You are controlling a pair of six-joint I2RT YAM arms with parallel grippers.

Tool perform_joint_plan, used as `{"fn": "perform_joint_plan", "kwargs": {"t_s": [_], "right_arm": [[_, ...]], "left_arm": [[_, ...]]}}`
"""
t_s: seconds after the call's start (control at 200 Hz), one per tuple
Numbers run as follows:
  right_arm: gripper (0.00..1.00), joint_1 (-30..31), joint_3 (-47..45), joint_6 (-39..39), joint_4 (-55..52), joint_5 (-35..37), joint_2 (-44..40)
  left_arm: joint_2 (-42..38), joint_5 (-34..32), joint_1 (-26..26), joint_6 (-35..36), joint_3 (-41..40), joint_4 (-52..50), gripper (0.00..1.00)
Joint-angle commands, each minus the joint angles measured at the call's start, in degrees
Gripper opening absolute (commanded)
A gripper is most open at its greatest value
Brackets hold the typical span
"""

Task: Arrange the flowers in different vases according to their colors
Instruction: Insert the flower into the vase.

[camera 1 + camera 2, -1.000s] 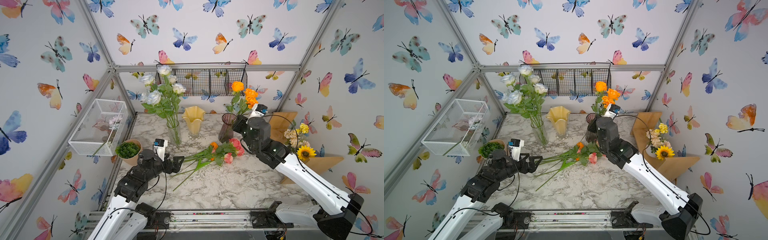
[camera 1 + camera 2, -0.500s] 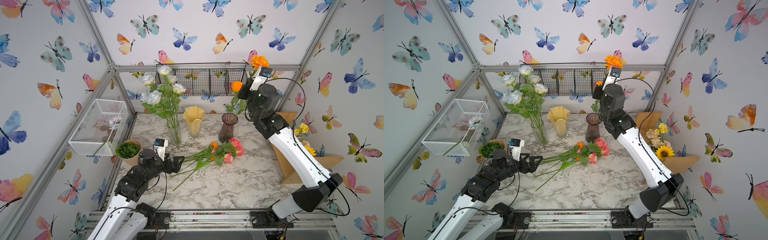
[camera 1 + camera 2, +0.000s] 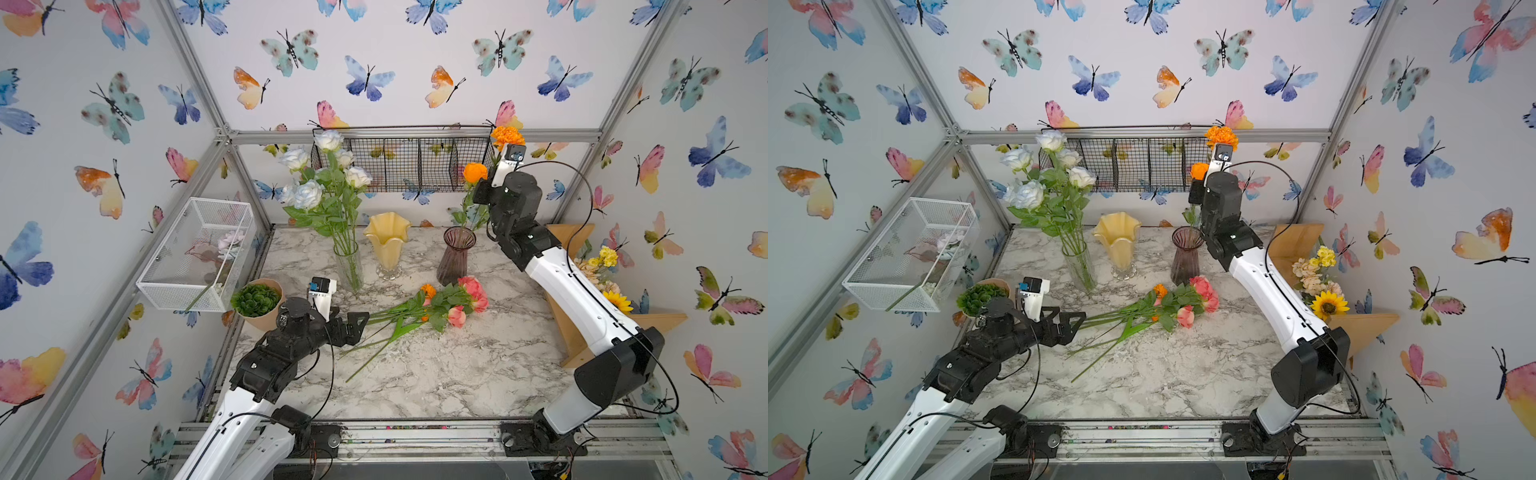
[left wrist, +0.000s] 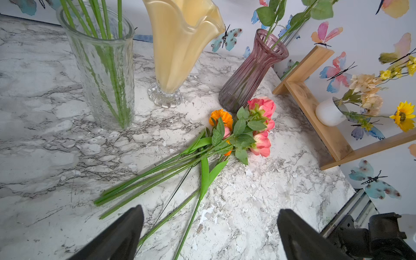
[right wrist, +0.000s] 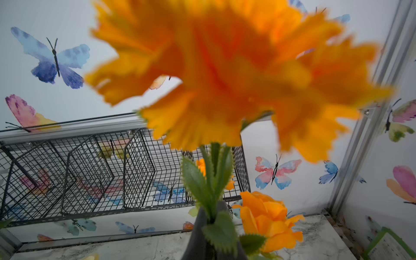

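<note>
An orange rose [image 3: 475,172] is already standing in the ribbed purple vase [image 3: 457,254]. My right gripper needs to move down toward the opening of the vase next and release the marigold's stem there.
My right gripper [image 5: 212,216] is raised high at the back, shut on the stem of an orange marigold [image 3: 507,135], above the ribbed purple vase [image 3: 457,254]. An orange rose [image 3: 475,172] stands in that vase. In the left wrist view two green stems enter the purple vase's [image 4: 252,72] mouth. White roses [image 3: 307,193] fill the clear glass vase [image 3: 348,262]. The yellow vase [image 3: 387,241] holds nothing. Pink and orange flowers [image 3: 440,301] lie in a pile on the marble top. My left gripper [image 4: 209,216] is open, low over their stem ends.
A succulent in a tan pot [image 3: 255,301] stands beside my left arm. A white wire basket [image 3: 195,253] hangs on the left wall and a black wire basket [image 3: 399,164] on the back wall. A wooden shelf [image 3: 582,332] at the right carries a sunflower bouquet [image 3: 615,299].
My right gripper has carried the marigold up from beside the orange rose to well above the purple vase. The left arm has not moved.
</note>
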Motion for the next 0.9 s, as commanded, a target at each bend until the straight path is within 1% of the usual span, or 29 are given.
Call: {"fn": "perform_joint_plan", "kwargs": {"t_s": [0.0, 0.18, 0.33, 0.37, 0.435, 0.516, 0.671, 0.891], "right_arm": [[0.02, 0.11, -2.42, 1.58, 3.27, -1.87, 1.18], [0.02, 0.11, -7.58, 2.37, 4.88, -2.09, 1.53], [0.03, 0.11, -9.28, 3.65, 3.89, -3.14, 1.89], [0.08, 0.11, -9.43, 4.02, 3.34, -3.38, 1.81], [0.25, 0.11, -9.36, 4.5, 2.17, -3.5, 1.55], [0.38, 0.11, -9.15, 5.04, 0.96, -3.28, 0.87], [0.5, 0.12, -8.01, 6.58, -2.71, -3.1, -1.36], [0.61, 0.11, -6.43, 10.86, -10.31, -4.25, -7.07]], "left_arm": [[0.06, 2.24, -0.14, 0.55, -0.49, 1.23, 0.99], [-0.03, 2.23, -0.09, 0.47, -0.51, 1.32, 0.99], [-0.04, 2.21, -0.14, 0.47, -0.53, 1.32, 0.99], [-0.04, 2.15, -0.14, 0.47, -0.59, 1.32, 0.99], [-0.05, 2.19, -0.14, 0.47, -0.59, 1.32, 0.99], [-0.05, 2.09, -0.11, 0.47, -0.55, 1.32, 0.99], [-0.13, 1.97, -0.14, 0.47, -0.52, 1.32, 0.99], [-0.06, 1.9, 0.19, 0.47, -0.51, 1.17, 0.99]]}}
